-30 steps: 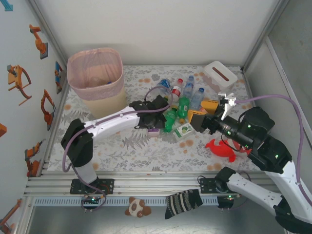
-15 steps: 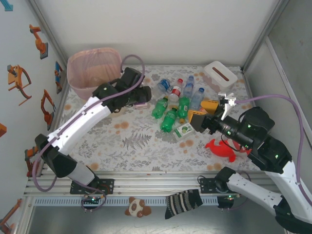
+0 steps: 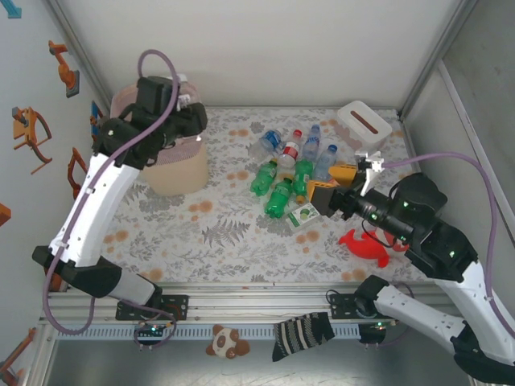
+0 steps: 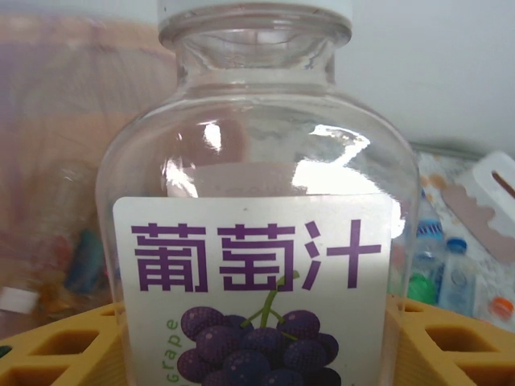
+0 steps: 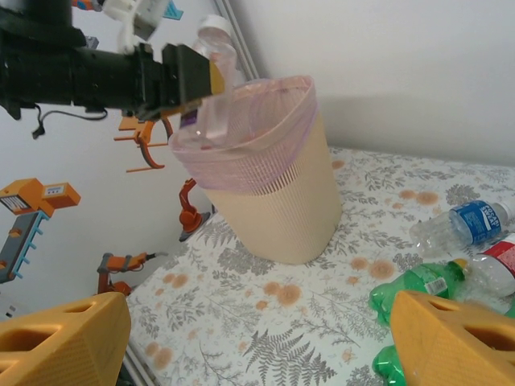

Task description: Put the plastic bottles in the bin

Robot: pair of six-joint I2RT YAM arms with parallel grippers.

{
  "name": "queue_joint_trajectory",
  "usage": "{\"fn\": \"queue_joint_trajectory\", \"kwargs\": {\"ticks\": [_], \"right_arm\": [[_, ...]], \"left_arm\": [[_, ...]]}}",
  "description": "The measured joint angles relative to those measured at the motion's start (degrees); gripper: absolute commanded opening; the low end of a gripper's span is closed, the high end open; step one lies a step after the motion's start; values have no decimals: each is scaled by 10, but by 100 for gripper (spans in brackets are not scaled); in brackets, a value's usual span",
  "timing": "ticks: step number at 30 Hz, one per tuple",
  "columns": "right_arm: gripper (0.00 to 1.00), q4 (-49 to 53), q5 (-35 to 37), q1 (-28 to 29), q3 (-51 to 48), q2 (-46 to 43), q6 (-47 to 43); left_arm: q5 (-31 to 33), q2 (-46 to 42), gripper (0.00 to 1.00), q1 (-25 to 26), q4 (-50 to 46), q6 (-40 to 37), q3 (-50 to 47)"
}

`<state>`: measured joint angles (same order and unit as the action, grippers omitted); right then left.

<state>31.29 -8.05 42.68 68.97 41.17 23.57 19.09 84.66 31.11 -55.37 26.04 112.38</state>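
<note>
I should next tilt my left gripper downward to lower the grape-juice bottle inside the pink liner, because the bin's opening is below my left gripper.
A clear grape-juice bottle [image 4: 257, 201] with a purple grape label is clamped between the yellow fingers [image 4: 48, 354] of my left gripper [image 3: 191, 121]. The right wrist view shows this bottle [image 5: 214, 76] tilted just above the near rim of the bin [image 5: 273, 201]. The bin [image 3: 179, 170] is cream with a pink liner and stands at the back left. Several plastic bottles [image 3: 290, 173], green ones and clear ones with blue or red caps, lie clustered mid-table. My right gripper [image 3: 334, 186] hovers open beside that cluster, nothing between its fingers [image 5: 459, 338].
A white tissue box [image 3: 364, 125] sits at the back right. A red toy figure [image 3: 366, 245] lies under my right arm, and a small green-and-white carton [image 3: 304, 214] lies at the near edge of the cluster. Bare patterned tabletop [image 3: 217, 233] stretches between the bin and the bottles.
My left arm has swung from the bottle cluster up and left to the bin, carrying the grape-juice bottle. The right arm has barely moved.
</note>
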Motion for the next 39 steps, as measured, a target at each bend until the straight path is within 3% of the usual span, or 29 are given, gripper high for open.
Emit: {"fn": "queue_joint_trajectory", "kwargs": {"ticks": [9,17,29,39], "right_arm": [[83,0,0,0,3,6,0],[83,0,0,0,13,7,0],[83,0,0,0,14,7,2],[83,0,0,0,14,2,4]], "left_arm": [[-18,68,56,-114,-37,-52,129],[-76,160,56,-190,-67,-71,159],[-146,256,56,-215,-104,-78,144],[-162,287,58,-221,-109,-76,52]]}}
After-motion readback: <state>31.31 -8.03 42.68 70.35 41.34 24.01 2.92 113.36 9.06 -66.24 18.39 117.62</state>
